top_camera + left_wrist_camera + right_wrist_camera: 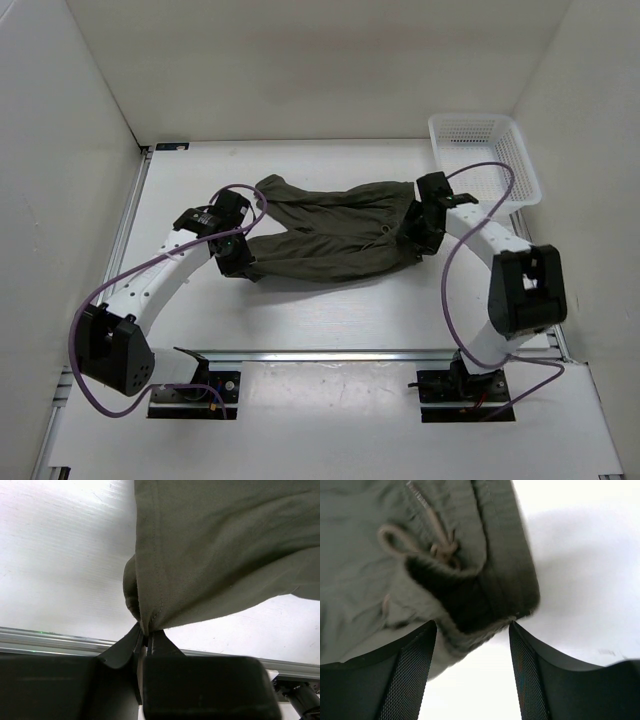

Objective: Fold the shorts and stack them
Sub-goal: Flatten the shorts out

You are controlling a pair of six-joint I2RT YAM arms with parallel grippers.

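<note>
My right gripper should next go down and back onto the near corner of the waistband [410, 263] [470, 639] and close. My left gripper already has the near hem corner.
The dark olive-green shorts [330, 235] lie wrinkled across the middle of the white table, legs to the left and waistband to the right. My left gripper [240, 262] sits at the near left corner of the shorts. In the left wrist view that gripper [146, 635] is shut on a bunched hem corner of the shorts [215, 555]. My right gripper [425, 240] is at the waistband end. In the right wrist view it [472, 627] stands open, with the blurred waistband of the shorts [420, 555] and its drawstring [435, 535] just beyond the fingertips and nothing held.
A white mesh basket [485, 155] stands at the far right corner of the table. White walls enclose the table on the left, back and right. An aluminium rail [330, 355] runs along the near edge by the arm bases.
</note>
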